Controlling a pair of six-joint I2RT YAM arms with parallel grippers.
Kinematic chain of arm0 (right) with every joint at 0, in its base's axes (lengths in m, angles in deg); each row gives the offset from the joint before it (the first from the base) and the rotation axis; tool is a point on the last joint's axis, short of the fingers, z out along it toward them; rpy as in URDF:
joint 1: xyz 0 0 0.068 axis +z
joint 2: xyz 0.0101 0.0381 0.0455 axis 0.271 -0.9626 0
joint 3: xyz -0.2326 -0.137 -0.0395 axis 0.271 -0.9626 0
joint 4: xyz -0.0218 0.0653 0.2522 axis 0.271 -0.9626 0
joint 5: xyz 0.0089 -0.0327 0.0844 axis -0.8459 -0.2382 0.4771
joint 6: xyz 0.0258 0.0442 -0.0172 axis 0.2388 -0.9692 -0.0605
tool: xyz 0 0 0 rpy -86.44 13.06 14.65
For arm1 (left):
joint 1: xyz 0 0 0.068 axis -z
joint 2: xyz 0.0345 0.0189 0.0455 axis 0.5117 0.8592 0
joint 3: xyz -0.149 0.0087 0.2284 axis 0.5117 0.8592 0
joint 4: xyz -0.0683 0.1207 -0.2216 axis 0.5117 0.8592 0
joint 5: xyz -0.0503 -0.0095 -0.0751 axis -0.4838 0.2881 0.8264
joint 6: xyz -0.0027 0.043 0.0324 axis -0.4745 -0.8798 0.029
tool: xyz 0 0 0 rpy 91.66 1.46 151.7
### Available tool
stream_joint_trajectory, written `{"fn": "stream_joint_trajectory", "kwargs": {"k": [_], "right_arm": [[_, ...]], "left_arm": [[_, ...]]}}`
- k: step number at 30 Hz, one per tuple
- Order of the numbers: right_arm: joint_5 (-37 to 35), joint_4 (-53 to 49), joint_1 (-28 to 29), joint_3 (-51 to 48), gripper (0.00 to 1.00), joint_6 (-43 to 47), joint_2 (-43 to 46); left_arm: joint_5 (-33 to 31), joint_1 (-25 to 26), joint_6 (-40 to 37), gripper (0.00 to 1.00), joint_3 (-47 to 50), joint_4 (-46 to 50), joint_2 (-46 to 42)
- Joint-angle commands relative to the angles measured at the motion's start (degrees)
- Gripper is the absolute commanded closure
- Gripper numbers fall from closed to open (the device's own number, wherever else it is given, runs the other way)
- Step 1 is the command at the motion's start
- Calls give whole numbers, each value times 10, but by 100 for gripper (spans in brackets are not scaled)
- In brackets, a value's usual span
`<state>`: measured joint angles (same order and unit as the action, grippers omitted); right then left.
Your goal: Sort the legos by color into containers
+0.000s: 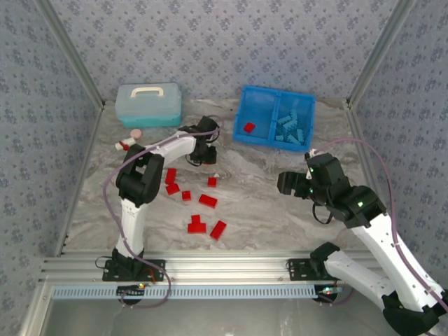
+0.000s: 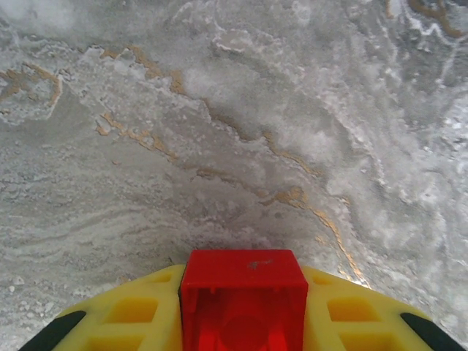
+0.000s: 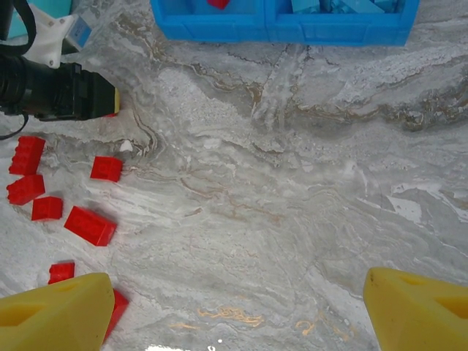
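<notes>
I should raise my left gripper and swing it outward over the blue tray's container (image 1: 257, 123) where a red lego already lies, to release mine there because the colors match.
My left gripper (image 2: 243, 316) is shut on a red lego (image 2: 243, 292), held between its yellow fingers (image 2: 131, 314) just above the marble table. From above, that gripper (image 1: 204, 151) sits left of the blue tray (image 1: 257, 108). The tray's left container holds one red lego (image 1: 249, 127), and its right container holds several light blue legos (image 1: 292, 126). Several red legos (image 1: 208, 201) lie loose on the table in front of the left arm. My right gripper (image 1: 292, 183) hovers open over bare table, fingers (image 3: 55, 314) wide apart, with red legos (image 3: 91, 225) to its left.
A pale blue lidded box (image 1: 148, 105) with a white handle stands at the back left. Pink and white odds and ends (image 1: 129, 138) lie beside it. A tiny white bit (image 1: 217, 175) rests among the bricks. Patterned walls close in the table.
</notes>
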<state>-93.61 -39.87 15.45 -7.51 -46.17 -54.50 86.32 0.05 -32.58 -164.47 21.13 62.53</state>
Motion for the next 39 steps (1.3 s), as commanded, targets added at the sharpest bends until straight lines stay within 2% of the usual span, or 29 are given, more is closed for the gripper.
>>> {"fn": "stream_joint_trajectory", "kwargs": {"k": [1,7,13,18,23,25,27,33,36,39], "right_arm": [[-17,-17,4,17,9,-14,13],[-24,-15,3,14,8,-23,26],[-24,-15,3,13,7,-26,29],[-19,-9,4,5,7,-32,29],[-11,-17,3,1,6,-38,31],[-13,-23,4,-1,6,-40,36],[-12,-26,3,-4,6,-44,44],[-18,-37,4,-8,5,-50,61],[-16,-39,3,-7,5,-49,62],[-14,-39,3,-5,5,-49,62]], "left_arm": [[17,16,5,77,-26,7,-75],[1,68,-4,80,-113,10,-129],[-43,113,-32,82,-234,-29,-98],[-67,121,-50,81,-354,-53,9],[-85,119,-90,81,-622,32,209],[-91,115,-95,81,-696,39,269],[-93,108,-90,81,-697,22,291],[-59,103,-96,80,-618,-69,303],[-60,106,-90,71,-619,-69,315],[-58,106,-83,67,-621,-61,311]]}}
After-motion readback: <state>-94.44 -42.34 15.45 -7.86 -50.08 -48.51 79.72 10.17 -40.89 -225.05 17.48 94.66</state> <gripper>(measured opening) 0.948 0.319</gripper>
